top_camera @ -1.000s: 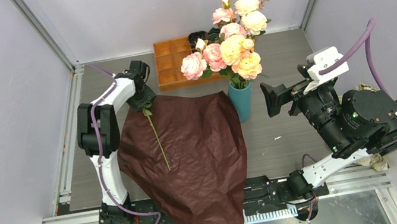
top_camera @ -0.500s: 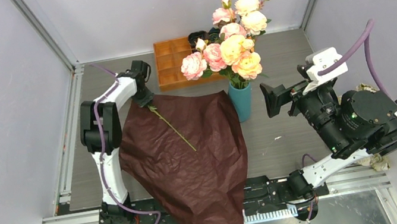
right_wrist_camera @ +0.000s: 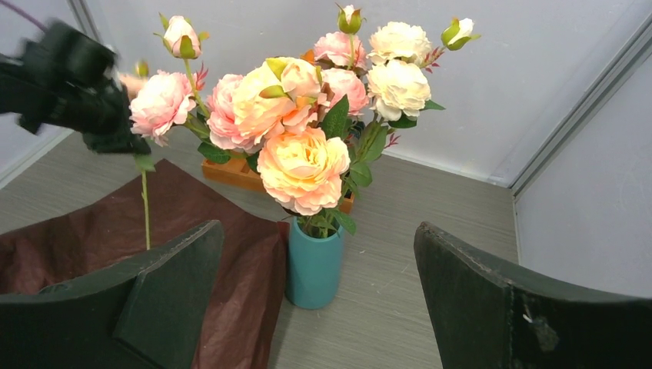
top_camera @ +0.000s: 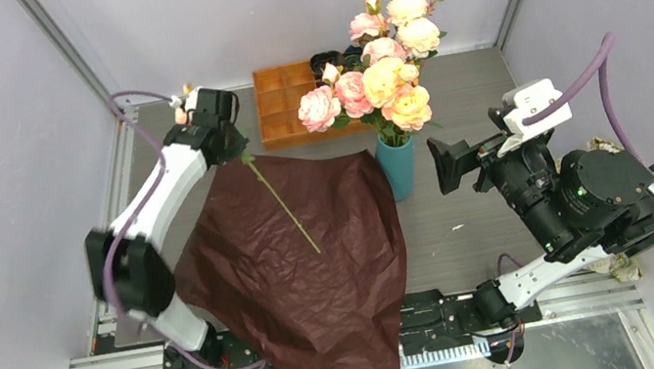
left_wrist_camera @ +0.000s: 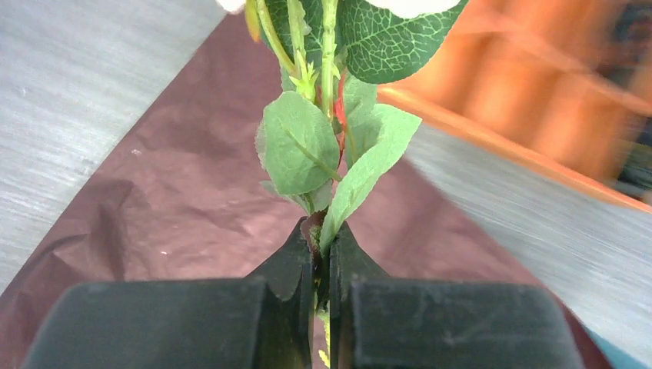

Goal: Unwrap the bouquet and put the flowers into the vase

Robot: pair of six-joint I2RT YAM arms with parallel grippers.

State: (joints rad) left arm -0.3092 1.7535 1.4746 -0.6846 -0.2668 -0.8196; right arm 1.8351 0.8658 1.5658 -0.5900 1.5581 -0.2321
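Observation:
The stem still slants over the paper, so the robot's left gripper will go up, swing the stem upright over the teal vase's opening (top_camera: pixel 393 140), then go down and let go of it.
My left gripper (top_camera: pixel 233 150) is shut on the thin green stem of one flower (top_camera: pixel 285 206), just below its leaves (left_wrist_camera: pixel 300 142). The stem slants down over the spread maroon wrapping paper (top_camera: pixel 319 285). In the left wrist view the jaws (left_wrist_camera: pixel 323 238) pinch the stem with the paper (left_wrist_camera: pixel 154 200) beneath. The teal vase (top_camera: pixel 397 168) stands right of the paper and holds several pink, peach and cream roses (top_camera: pixel 381 82). My right gripper (right_wrist_camera: pixel 319 225) hangs wide open to the right of the vase (right_wrist_camera: pixel 314 265), facing it and holding nothing.
An orange compartment tray (top_camera: pixel 290 101) sits behind the paper, close to my left gripper. The paper overhangs the table's front edge. A crumpled beige cloth (top_camera: pixel 604 145) lies behind the right arm. Enclosure walls stand on three sides.
My left gripper closed on the flower's stem and rose toward the back left with it. The stem's lower end swung right across the paper. The right arm stayed still.

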